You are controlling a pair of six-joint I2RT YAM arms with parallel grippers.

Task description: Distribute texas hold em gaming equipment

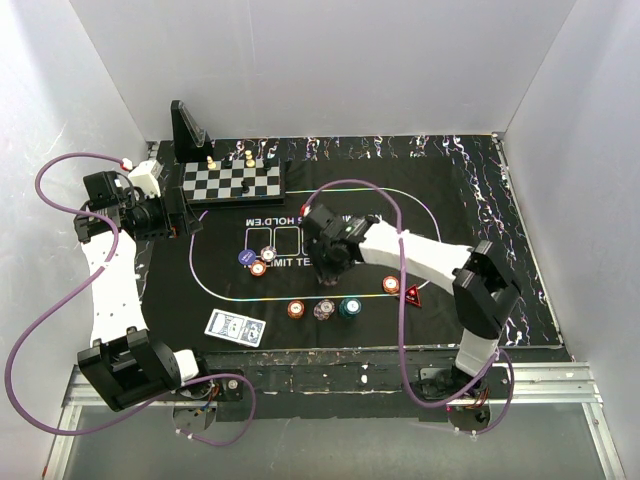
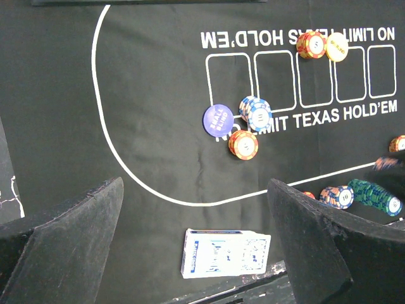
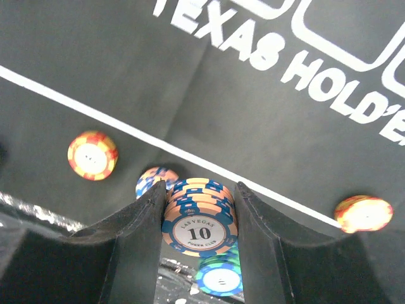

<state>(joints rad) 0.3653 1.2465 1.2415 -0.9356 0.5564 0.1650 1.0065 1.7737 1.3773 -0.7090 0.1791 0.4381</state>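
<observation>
Next, my right gripper moves outward, then down to the far lettering [image 1: 354, 217] beside the yellow disc. It releases the stack there, as that disc has only orange chips.
My right gripper [image 3: 200, 188] is shut on a short stack of blue-and-peach chips marked 10 [image 3: 199, 218], held above the black mat. Below it on the mat lie another blue-and-peach stack [image 3: 152, 180], a teal stack [image 3: 220, 278] and two orange stacks [image 3: 92, 155] [image 3: 364, 213]. From above, the right gripper [image 1: 328, 275] hangs over the front chip row [image 1: 323, 309], near the red triangular marker [image 1: 412, 295]. My left gripper [image 2: 195, 187] is open and holds nothing, high over the boxed playing cards [image 2: 226, 253]. A navy disc [image 2: 218, 120] and a yellow disc [image 2: 336, 46] lie by chip stacks.
A black-and-white chessboard [image 1: 237, 182] with pieces stands at the back left, next to the left gripper [image 1: 175, 215]. A dark stand [image 1: 188, 130] rises behind it. White walls close in on three sides. The mat [image 1: 470, 230] ends near the table's front edge.
</observation>
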